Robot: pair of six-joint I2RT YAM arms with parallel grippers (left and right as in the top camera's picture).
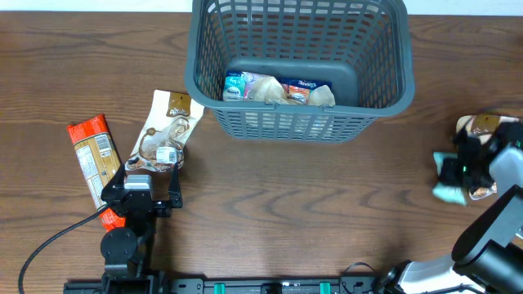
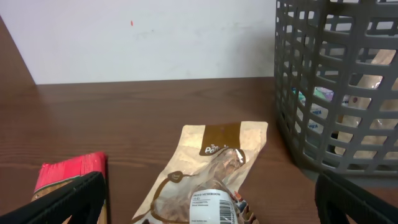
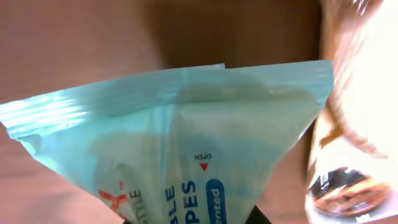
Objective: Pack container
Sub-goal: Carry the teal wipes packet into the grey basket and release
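Note:
The container's tall side blocks a level path. My right gripper will move up and outward over the container's rim, then go down to the snack packets inside to release.
The container, a dark grey slotted basket (image 1: pixel 298 114), stands at the back centre with several snack packets in it; its wall also shows in the left wrist view (image 2: pixel 329 93). A tan dried-mushroom pouch (image 1: pixel 167 131) lies flat to its left. My left gripper (image 1: pixel 151 173) is open, its fingers either side of the pouch's near end (image 2: pixel 211 186). My right gripper (image 1: pixel 451 181) is at the far right of the table, shut on a teal wipes packet (image 3: pixel 186 137), which hides most of the jaws.
A red and orange packet (image 1: pixel 91 151) lies left of the mushroom pouch, close to my left finger (image 2: pixel 68 171). A brown clear-windowed pouch (image 1: pixel 482 126) lies on the table beside the right gripper (image 3: pixel 360 124). A black cable runs from the left arm.

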